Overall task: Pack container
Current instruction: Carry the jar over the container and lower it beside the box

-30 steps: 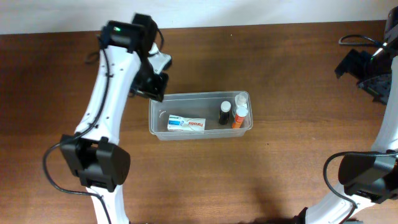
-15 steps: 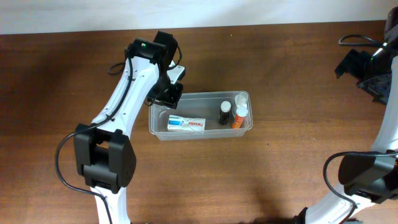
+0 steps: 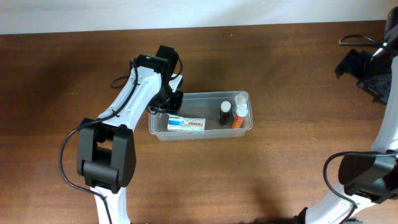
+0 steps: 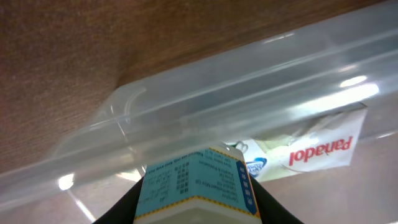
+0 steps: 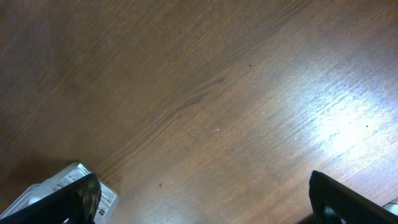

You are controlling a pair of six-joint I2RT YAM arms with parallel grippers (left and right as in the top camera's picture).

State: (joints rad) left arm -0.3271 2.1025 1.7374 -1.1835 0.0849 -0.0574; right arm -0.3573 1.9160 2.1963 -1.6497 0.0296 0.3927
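Observation:
The container's empty end [image 3: 160,122] [image 4: 115,191] beside the Panadol box is open space below my left gripper. My left gripper will move down into it next and release the bottle with the light blue label there.
The clear plastic container [image 3: 199,95] sits mid-table. Inside it lie a white Panadol box [image 3: 186,124], a black bottle [image 3: 224,112], an orange bottle [image 3: 238,117] and a clear bottle [image 3: 241,99]. My left gripper [image 3: 166,102] is over the container's left end, shut on a bottle with a light blue label that has a yellow edge [image 4: 196,183]. The left wrist view shows the container's rim [image 4: 205,93] and the Panadol box [image 4: 317,149] just beyond the held bottle. My right gripper [image 3: 364,68] is open and empty at the far right, above bare wood [image 5: 205,199].
The table is dark brown wood [image 3: 298,162]. A cable [image 3: 357,38] runs along the back right edge. A grey labelled object [image 5: 53,186] shows beside the left finger in the right wrist view.
My left arm has swung right and down from the back left, bringing the blue-labelled bottle over the container's left end. The right arm has not moved.

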